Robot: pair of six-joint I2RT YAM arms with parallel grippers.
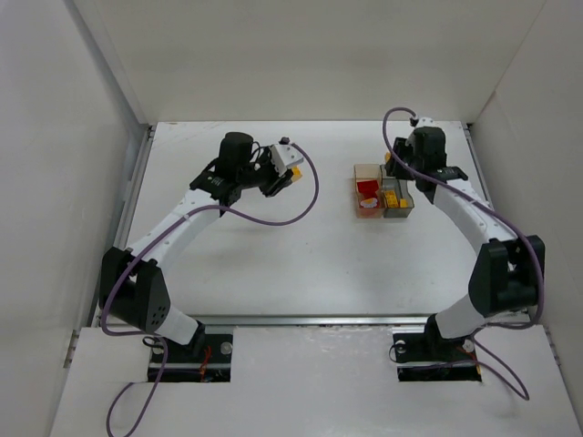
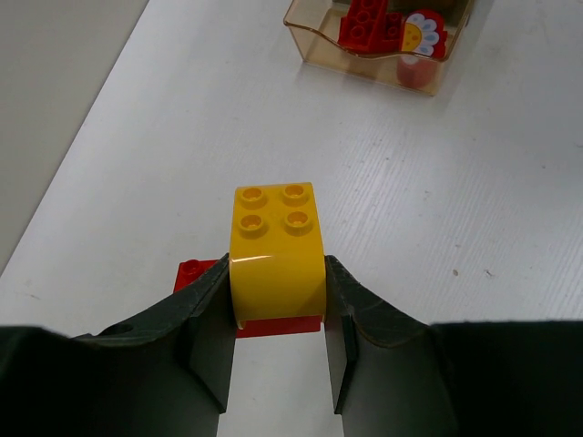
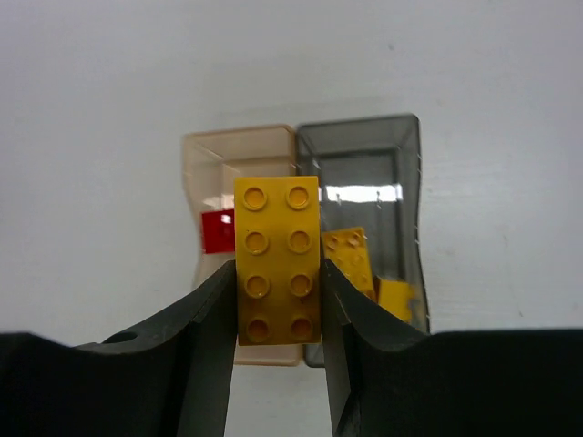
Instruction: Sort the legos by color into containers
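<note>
The grey bin with its yellow bricks is below my right gripper, so next my right gripper needs to go down to that bin and let go of the long yellow brick.
My left gripper (image 2: 276, 278) is shut on a yellow brick (image 2: 276, 250) with a curved side. A red brick (image 2: 196, 273) shows right under it; I cannot tell whether the two are joined. In the top view this gripper (image 1: 284, 173) is at the far left-centre of the table. My right gripper (image 3: 277, 284) is shut on a long yellow brick (image 3: 277, 259), held above the joined bins. The amber bin (image 3: 214, 164) holds a red brick (image 3: 217, 230). The grey bin (image 3: 364, 159) holds yellow bricks (image 3: 351, 259). The bins (image 1: 383, 196) sit at the far right.
In the left wrist view the amber bin (image 2: 319, 50) lies ahead at the top with red bricks (image 2: 369, 23) and a flower-printed piece (image 2: 424, 35) in it. White walls enclose the table (image 1: 301, 264) on three sides.
</note>
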